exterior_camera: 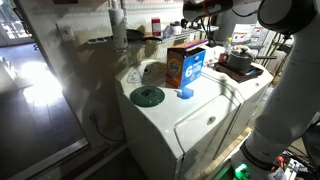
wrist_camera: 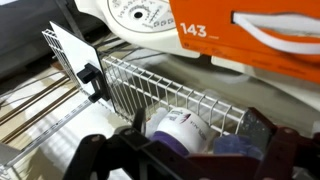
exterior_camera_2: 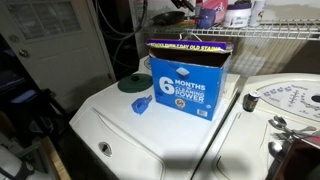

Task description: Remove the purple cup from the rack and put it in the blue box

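My gripper should next move outward and slightly down, onto the purple cup's rim [exterior_camera_2: 207,18] [wrist_camera: 236,145]. The cup is ahead of my gripper, beside the white jar.
In the wrist view the white wire rack [wrist_camera: 150,85] runs across the frame. Behind its rim lie a white jar with a purple lid [wrist_camera: 176,128] and, to its right, the purple cup [wrist_camera: 236,147], partly hidden by the gripper. My gripper [wrist_camera: 190,162] is open, with dark fingers on either side of both. The blue box, orange and blue with white lettering, stands on the white washer in both exterior views [exterior_camera: 185,63] [exterior_camera_2: 190,78]. Its orange face shows in the wrist view [wrist_camera: 250,30]. The gripper reaches into the rack [exterior_camera_2: 275,35] above the box.
A small blue cup [exterior_camera: 185,93] [exterior_camera_2: 140,105] and a green disc [exterior_camera: 147,96] [exterior_camera_2: 133,83] lie on the washer lid beside the box. A round white dial [exterior_camera_2: 285,98] and metal pieces are on the neighbouring machine. Bottles stand on the rack.
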### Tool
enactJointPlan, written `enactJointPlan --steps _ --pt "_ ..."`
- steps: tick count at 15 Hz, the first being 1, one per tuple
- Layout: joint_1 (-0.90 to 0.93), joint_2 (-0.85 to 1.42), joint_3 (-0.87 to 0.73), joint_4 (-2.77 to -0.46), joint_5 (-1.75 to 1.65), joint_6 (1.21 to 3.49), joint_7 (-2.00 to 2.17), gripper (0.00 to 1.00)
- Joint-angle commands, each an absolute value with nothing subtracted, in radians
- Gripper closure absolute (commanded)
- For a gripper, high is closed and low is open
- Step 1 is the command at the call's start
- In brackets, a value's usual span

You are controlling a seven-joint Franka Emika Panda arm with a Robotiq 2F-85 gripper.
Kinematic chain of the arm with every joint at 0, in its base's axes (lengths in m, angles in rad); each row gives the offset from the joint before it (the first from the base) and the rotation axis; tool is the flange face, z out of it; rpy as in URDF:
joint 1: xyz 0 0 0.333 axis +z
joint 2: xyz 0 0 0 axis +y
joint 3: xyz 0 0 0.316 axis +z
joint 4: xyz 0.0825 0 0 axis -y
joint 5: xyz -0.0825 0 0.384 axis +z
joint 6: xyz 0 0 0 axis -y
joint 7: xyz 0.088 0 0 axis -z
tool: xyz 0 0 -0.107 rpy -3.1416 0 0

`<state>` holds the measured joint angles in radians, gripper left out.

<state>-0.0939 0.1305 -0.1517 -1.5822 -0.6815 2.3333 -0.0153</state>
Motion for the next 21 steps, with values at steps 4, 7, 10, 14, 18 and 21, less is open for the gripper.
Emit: enactJointPlan --steps 4,7,10,14,18,21 --pt "-0.081 0.261 -0.187 -1.47 -0.718 2.454 0.365 0.0" --pt "-0.073 0.309 -0.184 -1.425 -0.737 2.518 0.482 0.0" --pt "-0.068 0.357 -0.182 -1.378 -0.725 2.555 0.534 0.0" --pt "-0.067 0.409 -0.162 -1.337 -0.686 2.538 0.524 0.0" --pt "-0.069 0.442 -0.146 -1.309 -0.675 2.536 0.505 0.0" --pt "-0.066 0.459 -0.148 -1.289 -0.689 2.537 0.504 0.34"
